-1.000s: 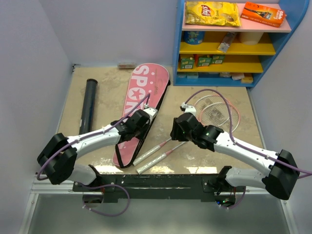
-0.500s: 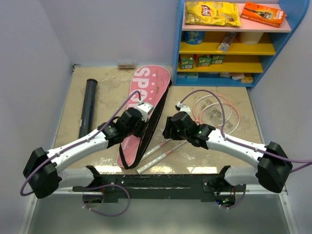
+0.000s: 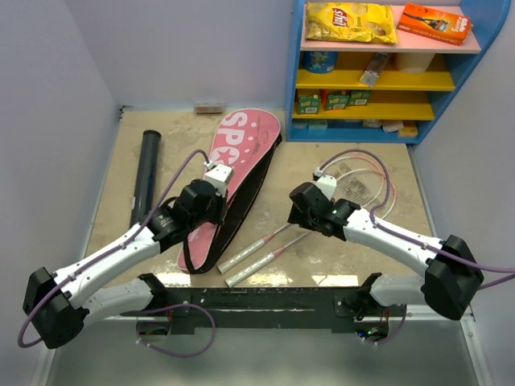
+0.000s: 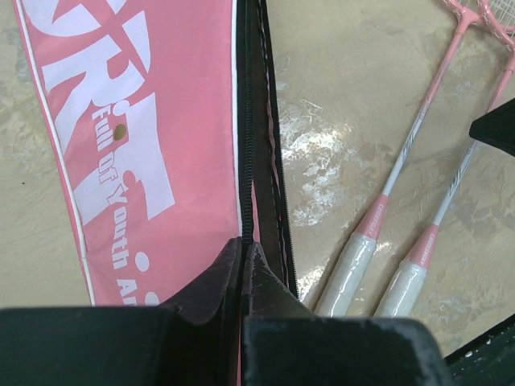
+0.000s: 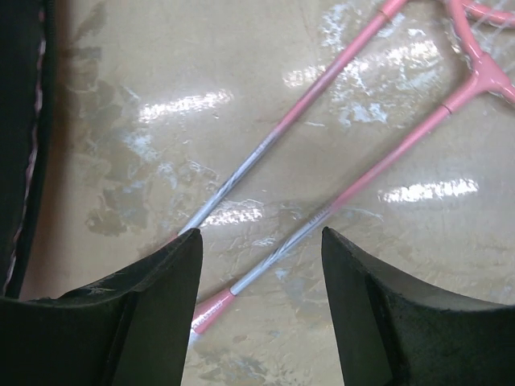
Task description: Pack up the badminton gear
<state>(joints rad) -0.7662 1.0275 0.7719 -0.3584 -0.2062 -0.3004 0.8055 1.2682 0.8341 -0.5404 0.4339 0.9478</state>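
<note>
My right gripper lowers onto the nearer racket's shaft (image 3: 302,236) (image 5: 302,232) next. It turns the fingers into line with that shaft, because the shaft runs slanted across their open gap.
The pink bag lettered SPORT (image 3: 245,149) lies slanted at mid-table, its black zipped edge facing right. My left gripper (image 3: 211,215) is shut on that black edge (image 4: 256,161) near the bag's narrow end; its fingertips (image 4: 244,243) meet there. Two pink-framed rackets (image 3: 354,181) lie to the right, their pale handles (image 3: 256,261) near the front edge. My right gripper (image 3: 304,219) is open just above their shafts (image 5: 322,217), holding nothing. The long black tube (image 3: 146,177) lies at the left. No shuttlecock shows.
A blue shelf unit (image 3: 378,76) stands at the back right, with a yellow snack packet (image 3: 350,22) and an orange box (image 3: 434,22) on top. A small flat object (image 3: 209,107) lies by the back wall. Walls close off the left and right sides.
My left gripper has risen, lifting the bag's edge with it. My right gripper moved towards the bag, then back right over the racket shafts.
</note>
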